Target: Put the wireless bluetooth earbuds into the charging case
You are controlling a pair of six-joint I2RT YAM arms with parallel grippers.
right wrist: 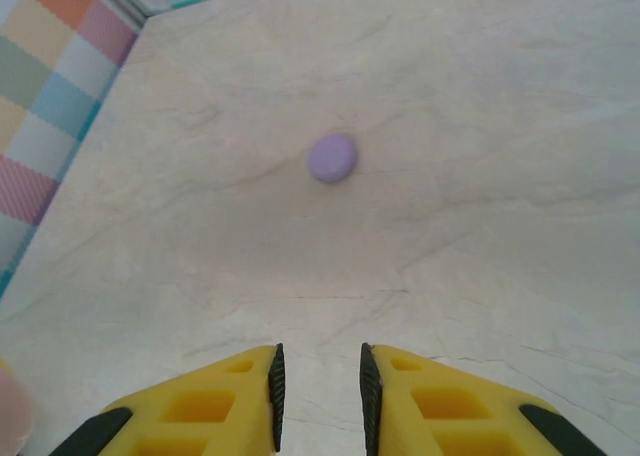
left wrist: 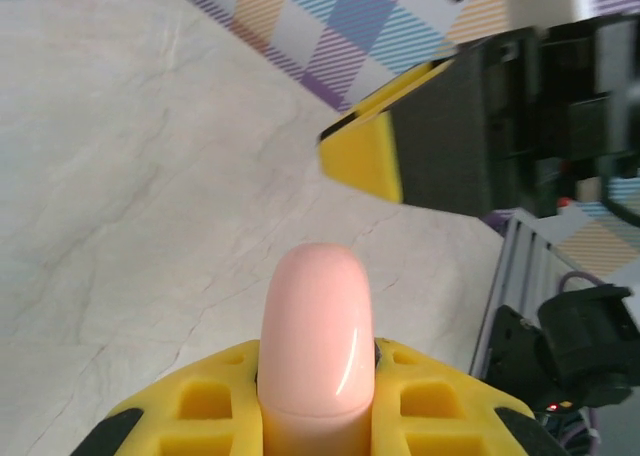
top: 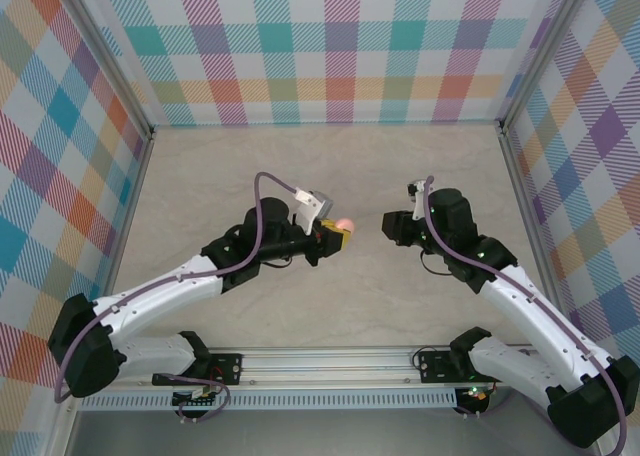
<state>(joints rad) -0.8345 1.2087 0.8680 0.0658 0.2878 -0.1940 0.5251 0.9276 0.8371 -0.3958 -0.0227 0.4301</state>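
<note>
I'll tilt my left gripper down, lower it mid-table and release the pink case (top: 343, 223).
My left gripper (top: 335, 234) is shut on a pale pink charging case (top: 343, 223) and holds it above the middle of the table. In the left wrist view the case (left wrist: 318, 326) stands edge-on between the yellow fingers (left wrist: 200, 406), its lid seam closed. My right gripper (top: 392, 226) faces it from the right, a short way off, and one yellow and black finger (left wrist: 400, 146) of it appears in the left wrist view. In its own view the right gripper (right wrist: 318, 376) is open a little with nothing between the pads. The earbuds are out of view.
A purple round case (right wrist: 332, 158) lies closed on the marble-patterned table (right wrist: 480, 126) ahead of the right gripper. Checked walls (top: 330, 46) close off the back and both sides. An aluminium rail (top: 330, 361) runs along the near edge.
</note>
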